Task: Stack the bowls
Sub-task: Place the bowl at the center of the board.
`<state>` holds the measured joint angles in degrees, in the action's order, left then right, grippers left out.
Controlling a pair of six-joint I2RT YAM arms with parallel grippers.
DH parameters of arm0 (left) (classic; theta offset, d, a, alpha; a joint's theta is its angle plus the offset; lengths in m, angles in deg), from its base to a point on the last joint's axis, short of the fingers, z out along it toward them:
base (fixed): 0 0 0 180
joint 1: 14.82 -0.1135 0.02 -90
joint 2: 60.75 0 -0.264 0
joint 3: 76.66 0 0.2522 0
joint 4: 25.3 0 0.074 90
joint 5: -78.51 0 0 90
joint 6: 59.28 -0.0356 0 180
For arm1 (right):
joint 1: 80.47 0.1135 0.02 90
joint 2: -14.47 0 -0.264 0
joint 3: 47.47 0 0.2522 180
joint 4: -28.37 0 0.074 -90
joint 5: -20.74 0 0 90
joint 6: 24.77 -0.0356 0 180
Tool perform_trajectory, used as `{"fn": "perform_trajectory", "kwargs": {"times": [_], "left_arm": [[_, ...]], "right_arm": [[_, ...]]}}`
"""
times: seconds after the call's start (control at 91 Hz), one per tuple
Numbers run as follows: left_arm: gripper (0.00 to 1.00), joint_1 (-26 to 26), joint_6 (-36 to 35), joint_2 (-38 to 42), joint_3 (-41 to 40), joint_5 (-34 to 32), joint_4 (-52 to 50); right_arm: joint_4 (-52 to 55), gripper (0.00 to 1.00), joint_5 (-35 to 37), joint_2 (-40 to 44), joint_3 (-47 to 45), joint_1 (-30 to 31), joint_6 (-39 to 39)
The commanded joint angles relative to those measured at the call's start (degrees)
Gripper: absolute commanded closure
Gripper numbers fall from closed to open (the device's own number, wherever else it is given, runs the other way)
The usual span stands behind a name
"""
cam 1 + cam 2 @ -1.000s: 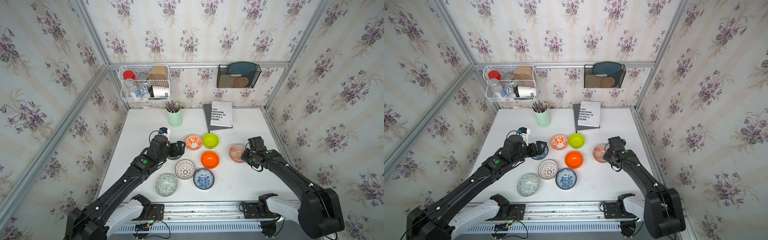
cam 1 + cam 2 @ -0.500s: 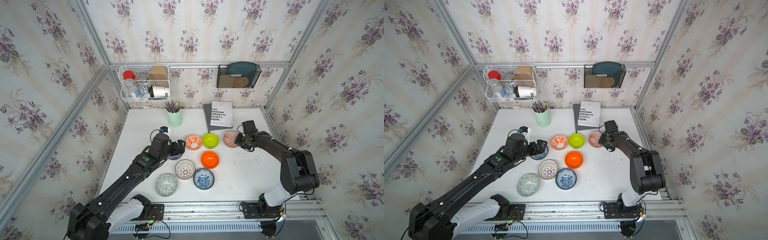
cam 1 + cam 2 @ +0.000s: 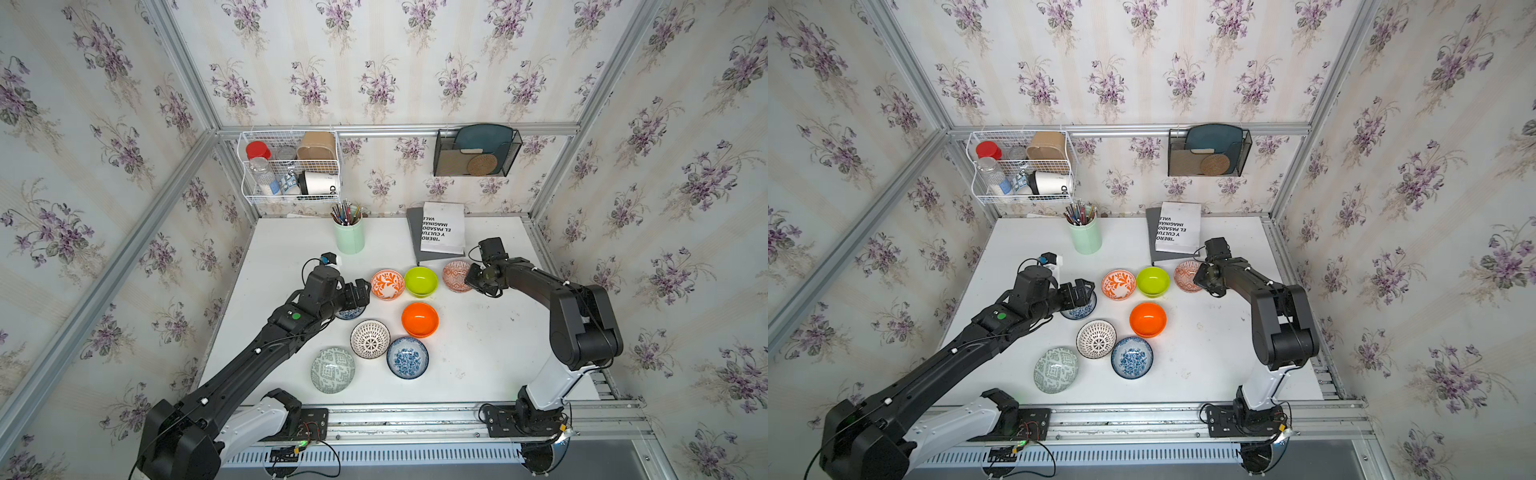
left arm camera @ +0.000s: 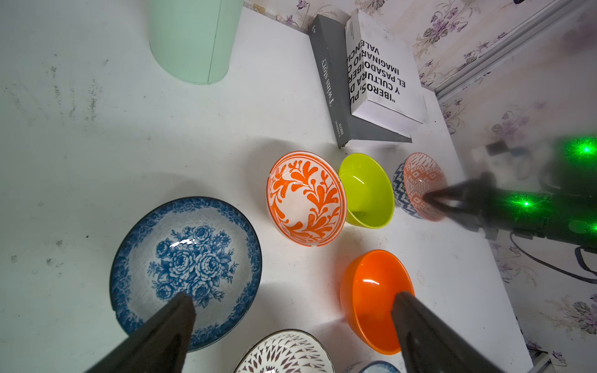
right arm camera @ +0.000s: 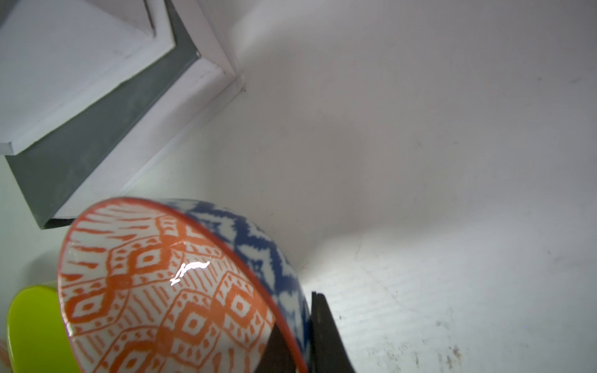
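Note:
My right gripper moves down and releases the salmon geometric bowl's rim next. The bare tabletop (image 3: 453, 294) beside the lime bowl lies just below the gripper.
Several small bowls sit on the white table in both top views: orange-white leaf (image 3: 386, 284), lime (image 3: 421, 281), plain orange (image 3: 419, 319), black-white radial (image 3: 370, 338), blue-floral (image 3: 407, 357) and grey-green (image 3: 332, 370). A second blue-floral bowl (image 4: 184, 261) lies under my left gripper (image 3: 359, 291), which is open and empty above it. My right gripper (image 5: 297, 336) is shut on the rim of the salmon geometric bowl (image 5: 161, 290), one finger inside and one outside. That bowl (image 3: 455, 275) hangs tilted just right of the lime bowl.
A mint pencil cup (image 3: 350, 239) and two stacked books (image 3: 440, 232) stand at the back of the table. On the back wall hang a white wire basket (image 3: 291, 166) of jars and a black rack (image 3: 476, 149) holding a teal plate.
My right gripper has carried the salmon bowl from right of the orange bowl back and left, to beside the lime bowl. The left arm has barely moved.

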<state>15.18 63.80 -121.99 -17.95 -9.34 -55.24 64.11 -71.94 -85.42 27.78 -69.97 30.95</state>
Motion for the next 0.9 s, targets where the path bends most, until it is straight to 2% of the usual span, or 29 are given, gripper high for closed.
{"fn": "perform_trajectory", "kwargs": {"times": [0.0, 0.461, 0.483, 0.538, 0.637, 0.714, 0.78, 0.89], "left_arm": [[0.01, -0.2, 0.0, -0.1, 0.6, -0.4, 1.9], [0.01, -0.6, 0.3, 0.1, 0.2, -0.2, 2.2], [0.01, -0.6, 0.3, 0.1, 0.2, -0.1, 2.2], [0.01, -0.6, 0.4, 0.1, 0.1, -0.2, 2.3], [0.01, -0.6, 0.5, 0.1, 0.1, -0.1, 2.4], [0.01, -0.6, 0.5, 0.1, 0.1, -0.2, 2.5], [0.01, -0.6, 0.5, 0.2, -0.1, -0.3, 2.6], [0.01, -0.7, 0.6, 0.2, -0.2, -0.3, 3.1]], "right_arm": [[-2.2, 1.0, -1.1, -0.1, -0.7, 0.0, 0.2], [-4.7, 1.0, -2.4, 0.1, -4.8, 0.0, -0.2], [-4.7, 0.95, -2.4, 0.0, -4.8, 0.0, -0.1], [-4.6, 0.75, -2.4, 0.1, -4.7, 0.0, -0.1], [-4.4, 0.61, -2.4, 1.2, -4.9, 0.0, 0.0], [-3.7, 0.43, -1.7, 2.3, -4.9, 0.0, 0.2], [-3.1, 0.35, -1.4, 3.6, -4.7, 0.0, 0.3], [-1.3, 0.26, -0.7, 6.9, -4.2, 0.0, 0.2]]}}
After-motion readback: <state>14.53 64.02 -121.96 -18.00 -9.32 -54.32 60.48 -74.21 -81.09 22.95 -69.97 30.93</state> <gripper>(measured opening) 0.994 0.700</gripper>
